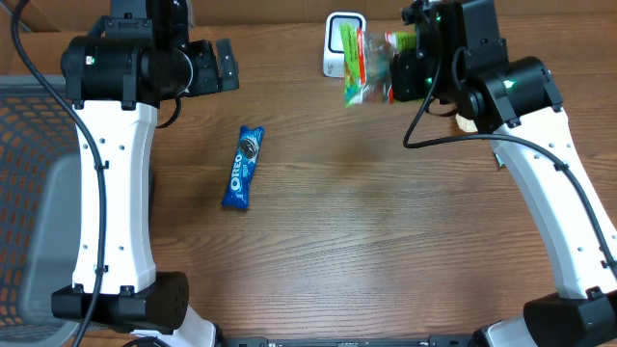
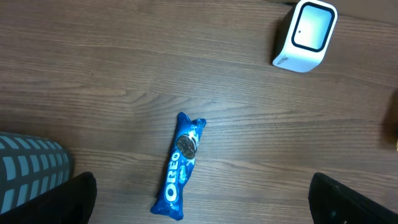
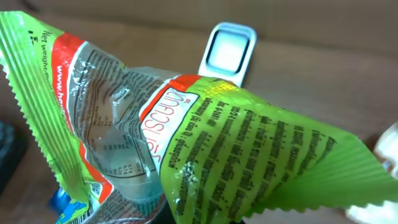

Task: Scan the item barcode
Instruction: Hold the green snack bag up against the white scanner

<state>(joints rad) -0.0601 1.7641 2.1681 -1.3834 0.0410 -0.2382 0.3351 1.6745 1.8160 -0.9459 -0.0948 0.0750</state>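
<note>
The bag passes over the scanner in my right gripper next, then goes down for release onto the packs, which lie below, to the right in the overhead view.
A green and orange snack bag hangs in the air just right of the white scanner, gripped by my right gripper, which is shut on its crimped end. In the right wrist view the bag fills most of the frame and hides the fingers. The scanner stands just behind it. I cannot make out a barcode among the print. My left gripper hovers open and empty at the back left. Its dark fingers frame the bottom corners of the left wrist view.
A blue Oreo pack lies flat on the wooden table left of centre, below my left gripper, and shows as the Oreo pack in the left wrist view. A grey mesh basket stands off the table's left edge.
</note>
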